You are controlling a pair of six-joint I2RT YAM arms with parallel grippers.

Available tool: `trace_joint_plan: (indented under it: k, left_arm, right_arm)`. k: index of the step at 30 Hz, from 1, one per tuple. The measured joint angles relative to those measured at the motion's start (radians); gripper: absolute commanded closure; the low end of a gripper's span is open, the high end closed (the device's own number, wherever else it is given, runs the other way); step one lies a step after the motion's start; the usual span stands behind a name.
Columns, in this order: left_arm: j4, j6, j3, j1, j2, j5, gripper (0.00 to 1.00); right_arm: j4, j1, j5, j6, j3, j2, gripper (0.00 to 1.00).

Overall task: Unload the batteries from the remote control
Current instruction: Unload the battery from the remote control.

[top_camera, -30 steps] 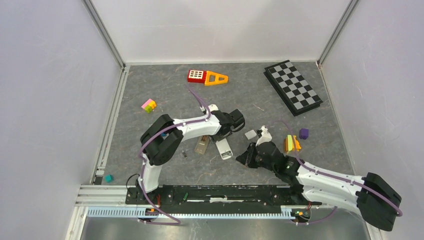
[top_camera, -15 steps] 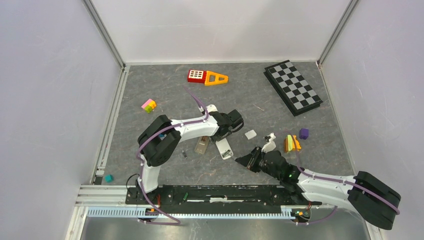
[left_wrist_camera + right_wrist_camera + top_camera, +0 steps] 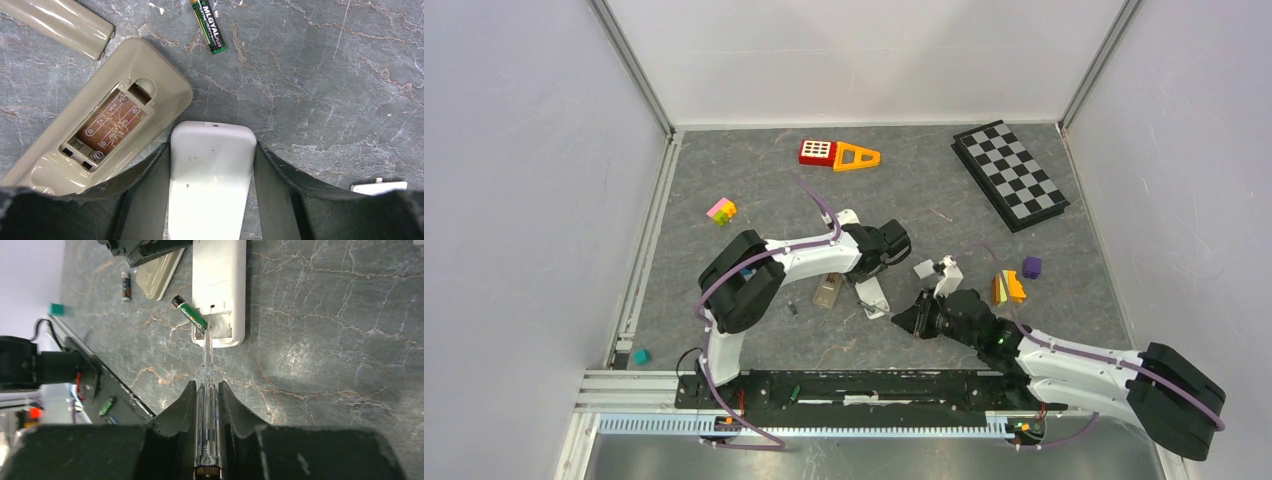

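Observation:
The stick goes to the right in the top view with my right gripper next, for release on the bare tabletop [image 3: 967,270] beside the white cover.
My left gripper [image 3: 212,145] is shut on the end of a white remote [image 3: 210,170], pinning it to the table; it also shows in the top view [image 3: 881,258]. My right gripper [image 3: 206,385] is shut on a clear pen-like stick [image 3: 207,415]. The stick's tip is in the white remote's [image 3: 220,275] open battery bay. A green battery [image 3: 190,313] is tipped half out of that bay. Another battery [image 3: 208,27] lies loose on the table beside a beige remote [image 3: 100,135], whose open bay is empty.
A beige cover [image 3: 60,22] lies beyond the beige remote, and a small white cover [image 3: 925,268] lies right of the white remote. Toy blocks [image 3: 1009,287], a chessboard [image 3: 1010,175] and red-orange pieces [image 3: 838,154] lie around. A small green item [image 3: 794,392] rests on the base rail.
My right gripper shifted slightly and rose a little with the stick, staying by the white remote's end. The left gripper stayed on the remote.

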Motion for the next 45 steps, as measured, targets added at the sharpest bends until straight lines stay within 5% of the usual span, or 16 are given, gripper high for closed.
trace_joint_plan:
  k: [17,24,45]
  left_arm:
    - [-0.017,0.010,0.024,-0.003,0.010,-0.010,0.98]
    - [-0.018,0.010,0.024,-0.010,0.011,-0.025,0.98]
    - [-0.033,0.026,0.042,-0.011,0.018,-0.023,0.98]
  right_arm:
    - [-0.158,0.024,-0.120,-0.256,0.164,-0.018,1.00]
    - [-0.327,0.025,0.035,-0.300,0.186,-0.079,1.00]
    - [-0.458,0.019,-0.054,-0.458,0.339,0.156,1.00]
